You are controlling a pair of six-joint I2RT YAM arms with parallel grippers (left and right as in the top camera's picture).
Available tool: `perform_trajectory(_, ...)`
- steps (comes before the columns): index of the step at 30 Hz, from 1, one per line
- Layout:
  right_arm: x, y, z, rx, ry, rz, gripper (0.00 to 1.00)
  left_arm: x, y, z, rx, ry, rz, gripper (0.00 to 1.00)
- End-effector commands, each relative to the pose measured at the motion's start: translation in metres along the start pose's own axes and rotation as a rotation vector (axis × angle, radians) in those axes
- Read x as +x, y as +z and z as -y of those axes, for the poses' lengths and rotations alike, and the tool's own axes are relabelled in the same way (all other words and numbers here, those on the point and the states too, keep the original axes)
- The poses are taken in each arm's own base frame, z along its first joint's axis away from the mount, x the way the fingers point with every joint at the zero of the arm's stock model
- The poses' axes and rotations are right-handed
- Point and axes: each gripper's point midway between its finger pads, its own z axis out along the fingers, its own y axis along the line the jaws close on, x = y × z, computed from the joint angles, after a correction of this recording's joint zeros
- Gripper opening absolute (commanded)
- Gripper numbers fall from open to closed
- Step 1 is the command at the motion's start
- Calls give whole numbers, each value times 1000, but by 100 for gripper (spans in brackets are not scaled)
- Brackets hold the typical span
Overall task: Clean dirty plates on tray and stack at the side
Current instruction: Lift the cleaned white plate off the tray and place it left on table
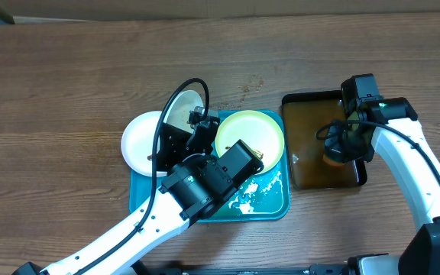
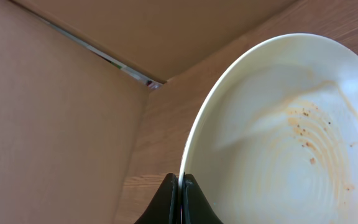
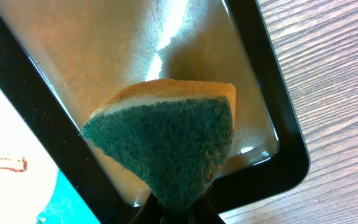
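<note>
Next, my left gripper swings to the left in the overhead view, lowers there and releases the plate's rim, as the tabletop (image 1: 90, 159) beside the second white plate is bare.
My left gripper (image 1: 198, 122) is shut on the rim of a white plate (image 1: 183, 107) and holds it tilted up over the back of the turquoise tray (image 1: 270, 205). The left wrist view shows the jaws (image 2: 182, 182) pinching that plate (image 2: 278, 137), which has brown smears and specks. A second white plate (image 1: 142, 141) lies at the tray's left end. The pale green plate (image 1: 250, 136) lies at its right end. My right gripper (image 1: 336, 150) is shut on a green-and-yellow sponge (image 3: 166, 143) over the black tray (image 1: 312, 172).
The black tray (image 3: 284, 155) holds brownish water and stands right beside the turquoise tray's right edge (image 3: 61, 200). Shining water lies on the turquoise tray's front right part. Cardboard walls stand behind the wooden table (image 1: 67, 76).
</note>
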Motion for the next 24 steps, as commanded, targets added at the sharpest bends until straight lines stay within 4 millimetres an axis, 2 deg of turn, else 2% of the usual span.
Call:
perform_trajectory(1, -1, 1, -1, -7, -2, 0, 4, -9, -1, -6, -24, -30, 16, 4)
perform_trajectory(4, -1, 1, -1, -6, -2, 0, 4, -4, 5, -3, 1, -41, -20, 4)
perform_trajectory(7, -1, 1, -1, -7, -2, 0, 4, 7, 21, -7, 10, -65, -89, 4)
perform_trajectory(13, -1, 1, -1, -6, -2, 0, 4, 39, 60, -33, -18, -166, -263, 4)
perform_trajectory(19, -1, 1, -1, -6, -2, 0, 4, 96, 101, -49, 73, -376, -531, 4)
perform_trajectory(24, -1, 1, -1, -6, -2, 0, 4, 143, 130, -74, 98, -637, -701, 4)
